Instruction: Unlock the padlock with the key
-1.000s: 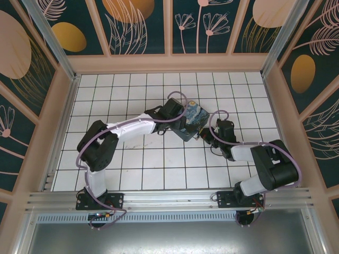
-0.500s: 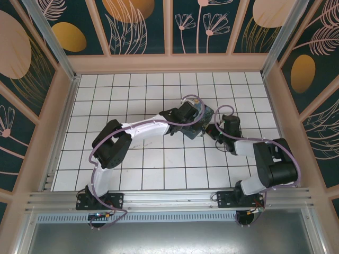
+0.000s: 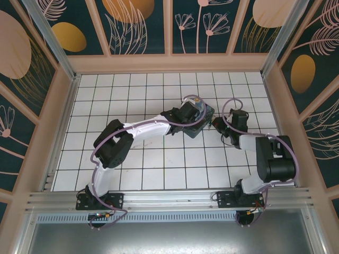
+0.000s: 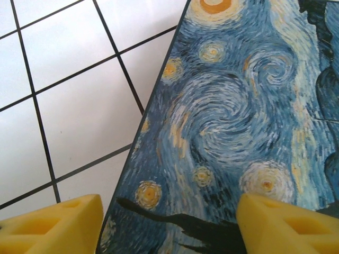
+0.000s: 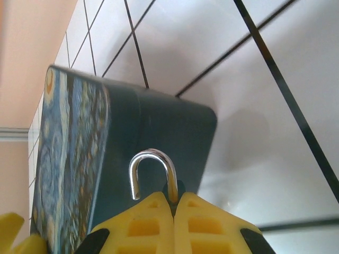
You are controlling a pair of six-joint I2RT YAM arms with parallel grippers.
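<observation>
The padlock goes back and down to bare white tile point(image 3: 218, 150) next, and my right gripper releases it there, since that tile lies clear of the box point(image 3: 204, 117).
The padlock's shackle shows as a shiny silver curve sticking up from between my right gripper's yellow fingers, with one end of the shackle hanging free. My right gripper point(image 5: 174, 203) is shut on the padlock, whose lower end is hidden between the pads. In the top view the right gripper point(image 3: 215, 125) sits just right of the Starry Night box point(image 3: 204, 117). My left gripper point(image 4: 169, 211) is open, one fingertip over the tile and the other over the box lid point(image 4: 233, 116). In the top view the left gripper point(image 3: 192, 117) rests over the box. The key is out of view.
The box's dark side wall point(image 5: 159, 127) stands right in front of the padlock. White tiled floor point(image 3: 143, 159) stretches around both arms, closed in by peach-coloured side walls point(image 3: 58, 116). Purple cables loop over both wrists.
The left arm has reached further right and the box has shifted right and back. The right gripper has pulled back to the right with the padlock, staying shut.
</observation>
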